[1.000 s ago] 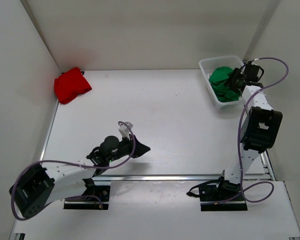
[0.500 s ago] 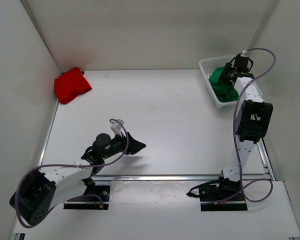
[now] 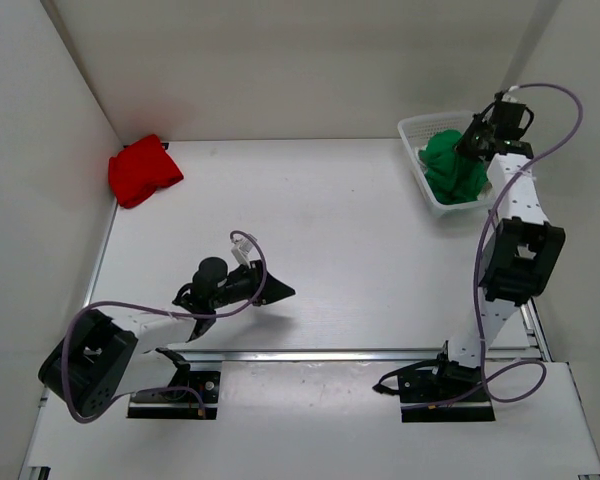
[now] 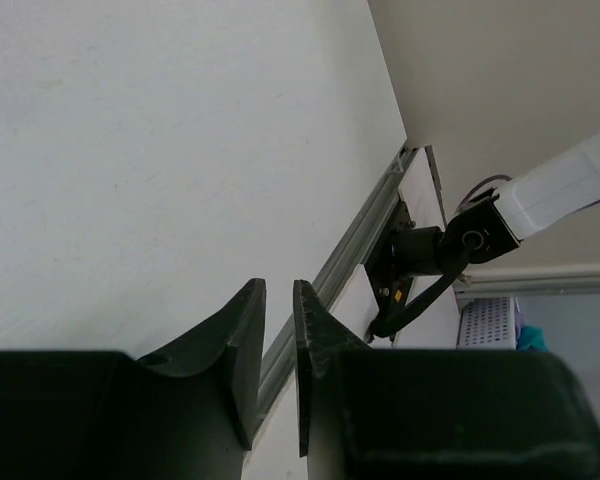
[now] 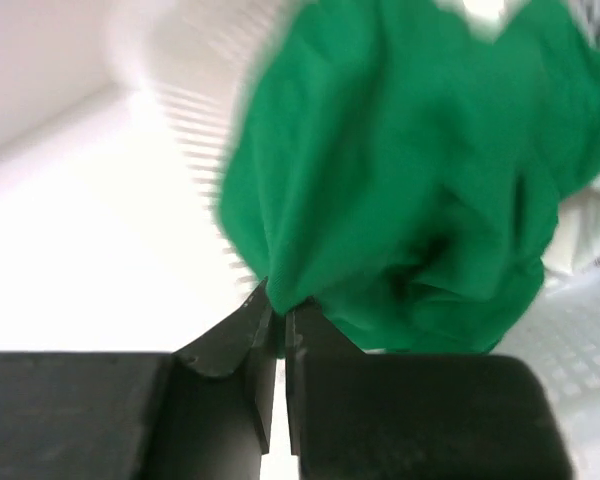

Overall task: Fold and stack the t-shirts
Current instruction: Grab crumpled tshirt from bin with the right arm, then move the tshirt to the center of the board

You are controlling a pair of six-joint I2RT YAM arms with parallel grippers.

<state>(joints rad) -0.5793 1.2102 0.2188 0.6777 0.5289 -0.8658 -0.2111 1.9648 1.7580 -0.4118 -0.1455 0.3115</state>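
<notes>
The middle of the table is empty. My right gripper will rise above the basket, swing back over that area and lower to release the fold.
The green t-shirt is bunched in the white mesh basket at the back right. My right gripper is over it. In the right wrist view this gripper is shut on a fold at the lower edge of the green t-shirt, which bulges above the basket wall. The red t-shirt lies folded in the back left corner. My left gripper hovers low near the front of the table. Its jaws stand a narrow gap apart and hold nothing.
White walls close in the table on the left, back and right. A metal rail runs along the near edge. The right arm's base shows beyond the left fingers.
My right gripper has closed on the green t-shirt and drawn it up a little in the basket. The left gripper kept its narrow gap and barely shifted.
</notes>
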